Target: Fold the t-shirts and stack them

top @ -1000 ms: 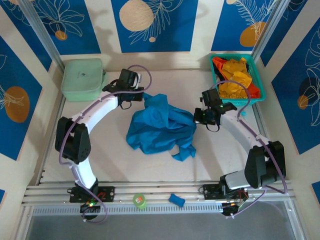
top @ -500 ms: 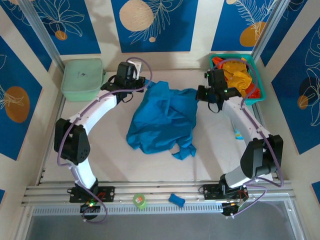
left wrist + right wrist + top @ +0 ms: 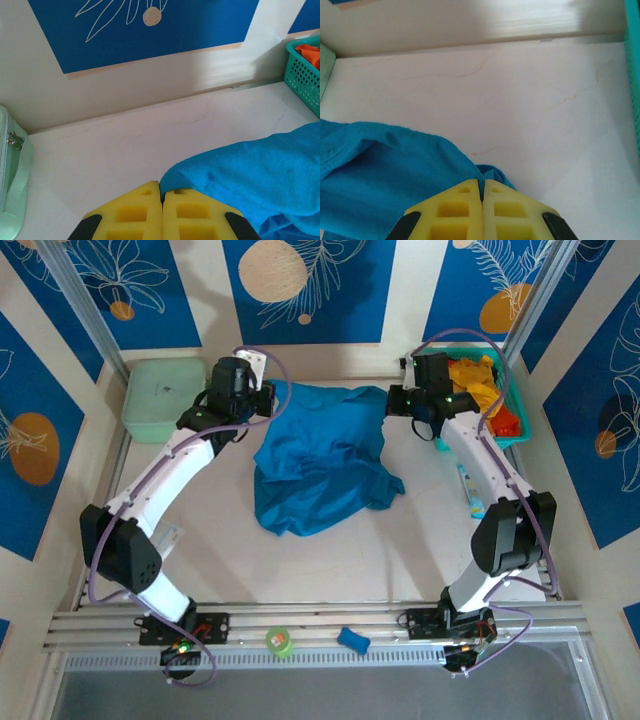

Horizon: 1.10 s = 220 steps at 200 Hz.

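The tabletop is bare back past the t-shirt's crumpled part on the right gripper's side. My left gripper next needs to pull the t-shirt's corner back and across to release it.
A medium blue t-shirt (image 3: 320,455) hangs stretched between both arms near the back wall, its lower part crumpled on the table. My left gripper (image 3: 268,400) is shut on the shirt's left top corner (image 3: 172,182), the cloth pinched between the yellow pads. My right gripper (image 3: 392,400) is shut on the right top corner (image 3: 490,175). Yellow-orange and red-orange t-shirts (image 3: 478,385) lie heaped in the teal basket (image 3: 515,410) at the back right.
A mint-green case (image 3: 160,400) sits at the back left, its edge (image 3: 10,175) also in the left wrist view. The basket's corner (image 3: 302,67) is close on the right. Small items lie on the front rail: a green roll (image 3: 280,642) and a blue piece (image 3: 352,640).
Both grippers have moved up, the right one also toward the back wall, lifting and spreading the blue t-shirt from a crumpled heap into a wider sheet.
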Each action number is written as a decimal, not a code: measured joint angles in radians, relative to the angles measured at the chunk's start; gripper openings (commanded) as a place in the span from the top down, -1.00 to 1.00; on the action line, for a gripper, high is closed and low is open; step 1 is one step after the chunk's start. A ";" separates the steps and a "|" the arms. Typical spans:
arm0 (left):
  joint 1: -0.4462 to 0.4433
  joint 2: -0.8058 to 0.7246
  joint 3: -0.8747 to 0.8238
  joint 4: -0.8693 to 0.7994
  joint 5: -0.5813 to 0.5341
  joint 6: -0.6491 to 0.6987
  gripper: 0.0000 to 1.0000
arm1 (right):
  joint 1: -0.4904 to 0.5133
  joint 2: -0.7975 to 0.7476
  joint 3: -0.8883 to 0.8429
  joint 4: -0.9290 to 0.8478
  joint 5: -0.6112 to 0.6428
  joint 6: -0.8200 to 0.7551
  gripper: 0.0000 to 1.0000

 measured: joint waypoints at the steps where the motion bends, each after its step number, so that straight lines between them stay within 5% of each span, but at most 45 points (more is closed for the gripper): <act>1: 0.000 -0.001 0.000 -0.002 0.002 0.000 1.00 | 0.001 -0.003 -0.005 0.000 -0.001 0.000 1.00; 51: -0.050 -0.103 -0.005 -0.128 0.146 -0.002 1.00 | 0.016 -0.141 -0.231 -0.005 -0.025 0.066 1.00; 127: -0.534 -0.204 -0.159 -0.287 0.319 -0.092 1.00 | -0.061 -0.177 -0.429 -0.122 0.029 0.204 1.00; 163: -0.682 -0.127 -0.180 -0.263 0.356 -0.151 1.00 | -0.145 -0.070 -0.358 -0.135 0.055 0.203 1.00; 201: -0.739 0.097 -0.144 -0.126 0.444 -0.212 1.00 | -0.157 0.076 -0.243 -0.144 0.058 0.196 1.00; 220: -0.765 0.238 -0.047 -0.119 0.486 -0.219 0.22 | -0.154 0.119 -0.210 -0.150 0.059 0.193 0.72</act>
